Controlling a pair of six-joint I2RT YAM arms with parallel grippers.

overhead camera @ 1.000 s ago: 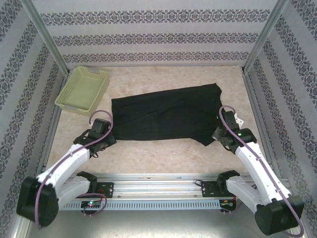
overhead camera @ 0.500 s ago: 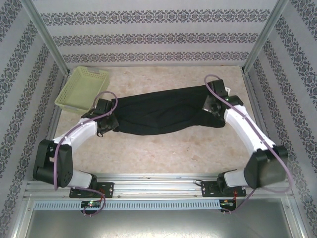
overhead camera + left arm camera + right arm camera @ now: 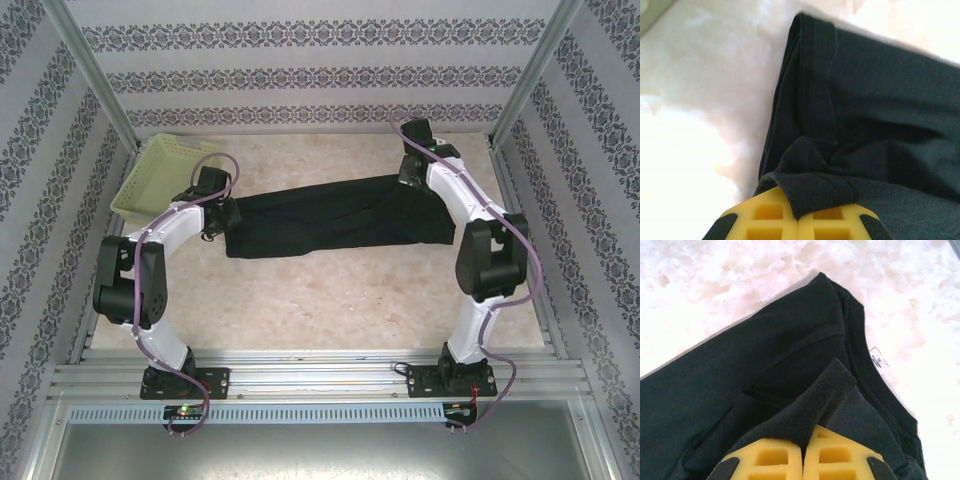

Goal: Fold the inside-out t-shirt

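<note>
The right gripper lowers slightly away from my base onto the shirt's far edge (image 3: 396,179) (image 3: 824,307) next and releases.
The inside-out t-shirt (image 3: 330,215) is black and lies as a long, narrow band across the middle of the table. My left gripper (image 3: 222,213) is at its left end, shut on a pinch of the black fabric (image 3: 815,190) between the yellow fingers (image 3: 765,222). At the shirt's far right corner, my right gripper (image 3: 412,172) is likewise shut on a raised fold of cloth (image 3: 815,400). The small white tag (image 3: 879,359) shows beside the shirt's edge, lying against the table. The shirt's hem (image 3: 810,75) runs ahead of my left gripper (image 3: 799,220).
The pale yellow-green basket (image 3: 160,180) stands at the far left, just behind my left arm. Metal frame posts (image 3: 95,75) and patterned walls close in three sides. A metal rail (image 3: 320,375) runs along the near edge. Bare tabletop (image 3: 330,300) lies between shirt and rail.
Both grippers have carried the shirt's near edge away from the bases toward the far side. The shirt went from a wide spread to a narrower folded band.
</note>
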